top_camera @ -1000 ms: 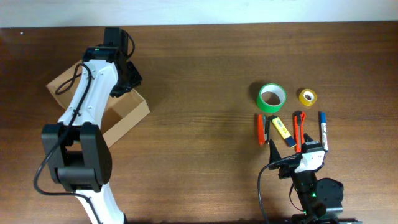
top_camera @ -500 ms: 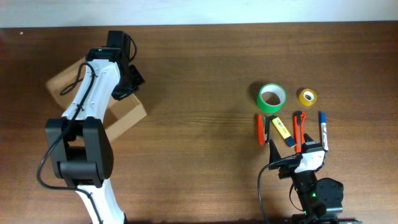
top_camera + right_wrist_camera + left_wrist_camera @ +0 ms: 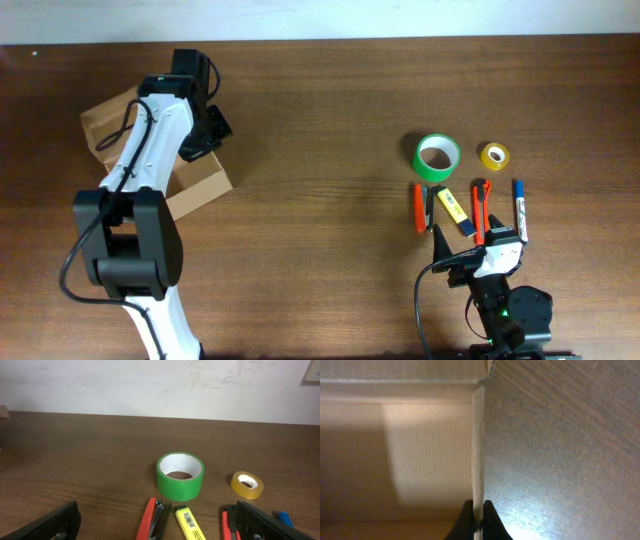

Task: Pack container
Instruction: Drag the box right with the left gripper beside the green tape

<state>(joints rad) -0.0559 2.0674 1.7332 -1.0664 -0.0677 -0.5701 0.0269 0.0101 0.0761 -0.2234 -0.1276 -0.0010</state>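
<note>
Next, my left gripper carries the box [image 3: 190, 185] far to the right in the overhead view and releases it, since bare wood lies there beside the green roll.
The tan cardboard box [image 3: 190, 185] lies open at the left of the table, its flap [image 3: 105, 118] spread to the back left. My left gripper [image 3: 205, 133] is shut on the box's side wall; in the left wrist view the thin wall edge [image 3: 478, 445] runs between my fingertips [image 3: 478, 519]. My right gripper [image 3: 478, 258] is open and empty at the front right, fingers wide apart [image 3: 165, 525]. Ahead of it lie a green tape roll [image 3: 437, 156], a yellow tape roll [image 3: 494, 156], a yellow highlighter [image 3: 452, 207], red cutters [image 3: 420, 208] and a blue pen [image 3: 519, 205].
The green roll [image 3: 180, 476], yellow roll [image 3: 246, 484], highlighter [image 3: 190, 524] and red cutter [image 3: 151, 519] show close in the right wrist view. The table's far edge meets a white wall [image 3: 160, 385]. Bare brown wood lies between the box and the stationery.
My left gripper has turned the box a little clockwise, almost in place. The right arm and the stationery have not moved.
</note>
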